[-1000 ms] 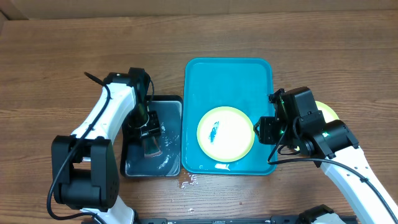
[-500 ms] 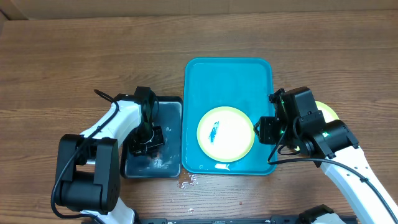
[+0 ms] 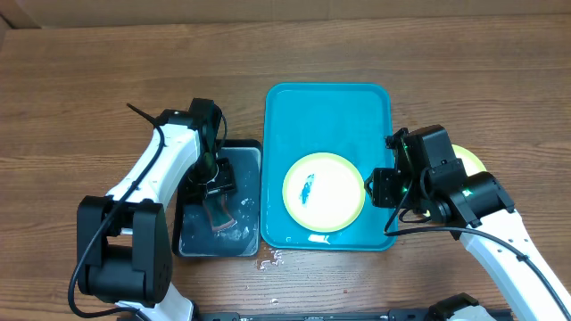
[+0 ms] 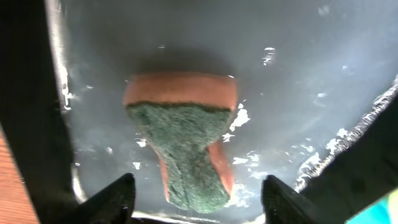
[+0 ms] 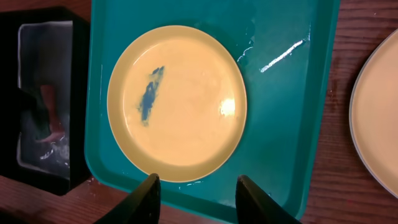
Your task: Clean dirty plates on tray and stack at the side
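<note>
I should next lower my left gripper slightly back onto the green part of the sponge and close, as the plate still has a blue smear and the sponge lies free.
A pale yellow-green plate with a small blue smear lies in the turquoise tray; it also shows in the right wrist view on the tray. My right gripper is open and empty, over the tray's near edge beside the plate, at the tray's right side in the overhead view. A second yellow-green plate lies on the table to the right, mostly hidden under my right arm; its edge shows. My left gripper is open over a green-and-orange sponge. No third plate is in view.
The sponge lies in a wet black basin left of the tray, with my left gripper above it. Water drops sit on the wood in front of the basin. The basin also shows in the right wrist view.
My left gripper dipped down over the sponge in the basin, then pulled back, and the sponge shows again. The right arm and the plate have not moved.
</note>
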